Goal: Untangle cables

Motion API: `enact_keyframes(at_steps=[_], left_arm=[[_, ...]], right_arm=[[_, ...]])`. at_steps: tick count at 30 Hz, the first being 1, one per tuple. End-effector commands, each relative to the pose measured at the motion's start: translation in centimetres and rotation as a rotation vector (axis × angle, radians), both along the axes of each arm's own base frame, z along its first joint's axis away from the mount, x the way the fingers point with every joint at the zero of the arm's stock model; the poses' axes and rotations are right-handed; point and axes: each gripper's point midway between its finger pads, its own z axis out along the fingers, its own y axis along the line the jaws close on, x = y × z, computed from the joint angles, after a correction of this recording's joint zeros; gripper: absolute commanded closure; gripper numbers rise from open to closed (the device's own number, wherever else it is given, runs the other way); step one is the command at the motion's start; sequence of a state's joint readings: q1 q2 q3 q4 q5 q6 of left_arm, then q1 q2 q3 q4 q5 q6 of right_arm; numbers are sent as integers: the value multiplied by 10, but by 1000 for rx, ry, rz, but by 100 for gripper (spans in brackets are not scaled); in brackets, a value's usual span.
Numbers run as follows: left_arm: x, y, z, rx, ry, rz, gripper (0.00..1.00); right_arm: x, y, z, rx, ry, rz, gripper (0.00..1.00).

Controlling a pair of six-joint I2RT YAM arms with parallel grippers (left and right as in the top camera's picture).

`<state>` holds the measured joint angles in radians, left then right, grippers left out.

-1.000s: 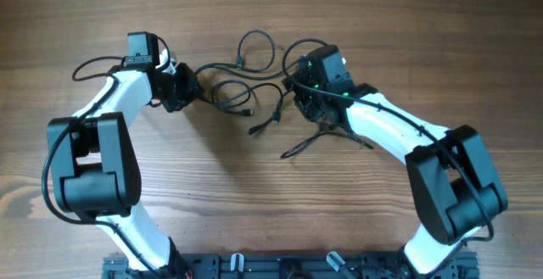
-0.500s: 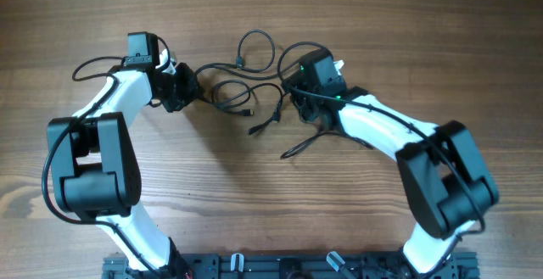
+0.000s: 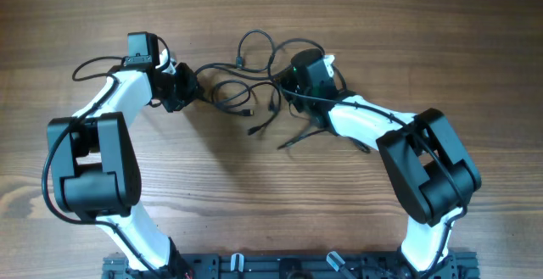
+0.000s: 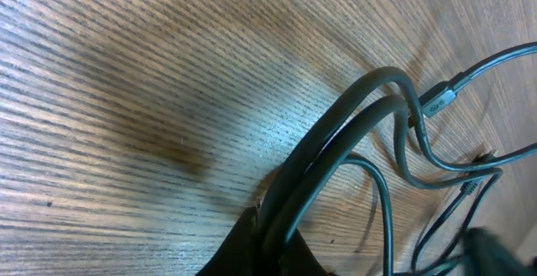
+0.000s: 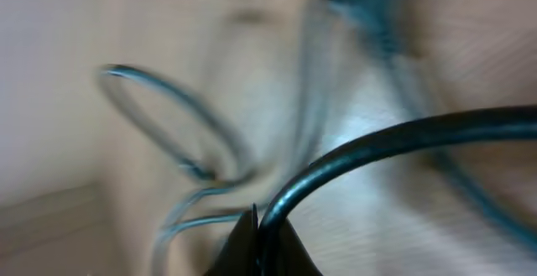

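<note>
The robot's right gripper needs to lift the single black cord from the loops, shift to the right in the overhead view, then lower to open.
The cables (image 3: 265, 122) lie as loose black loops with small plugs on the wooden table, between my two grippers in the overhead view. My left gripper (image 3: 192, 89) sits at the bundle's left end, shut on two cords (image 4: 352, 117) that rise side by side from between its fingers (image 4: 270, 242). My right gripper (image 3: 285, 79) is at the bundle's right side, shut on a single black cord (image 5: 394, 142) that arches up from its fingertips (image 5: 260, 244). The right wrist view is blurred, with further thin loops (image 5: 180, 133) behind.
A thicker black wire (image 3: 85, 67) loops off the left arm's wrist. Dark wires (image 3: 299, 137) spread on the table under the right forearm. A black rail (image 3: 280, 266) runs along the near edge. Bare wood lies in front of the cables.
My right arm swung left into the bundle and its jaws went from open to shut on a cord. The nearby loops shifted slightly. The left arm has not moved.
</note>
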<state>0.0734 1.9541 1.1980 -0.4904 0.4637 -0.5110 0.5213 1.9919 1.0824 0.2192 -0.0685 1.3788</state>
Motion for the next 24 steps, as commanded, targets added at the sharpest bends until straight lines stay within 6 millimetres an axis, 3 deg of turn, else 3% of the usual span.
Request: enact_keyframes(at_steps=[1,7,11,15,19,24], left_arm=[[6,3,9,13,-27,9,92],[6,3,9,13,-27,9,92],[6,3,9,13,-27,9,92],[6,3,9,13,-27,9,92],[6,3,9,13,-27,9,92],[6,3,9,12,-27,9,92]], right_arm=[[9,17,28,62,-109,89,96],[21,17,101,28,-362,161,96],[22,-3,152,-121,-530,154,96],[11,-26,183,-280,-589,156,96],[-9,-37,185,-394,-561,232,96],[-35,-66,143,-535,-350,256,96]])
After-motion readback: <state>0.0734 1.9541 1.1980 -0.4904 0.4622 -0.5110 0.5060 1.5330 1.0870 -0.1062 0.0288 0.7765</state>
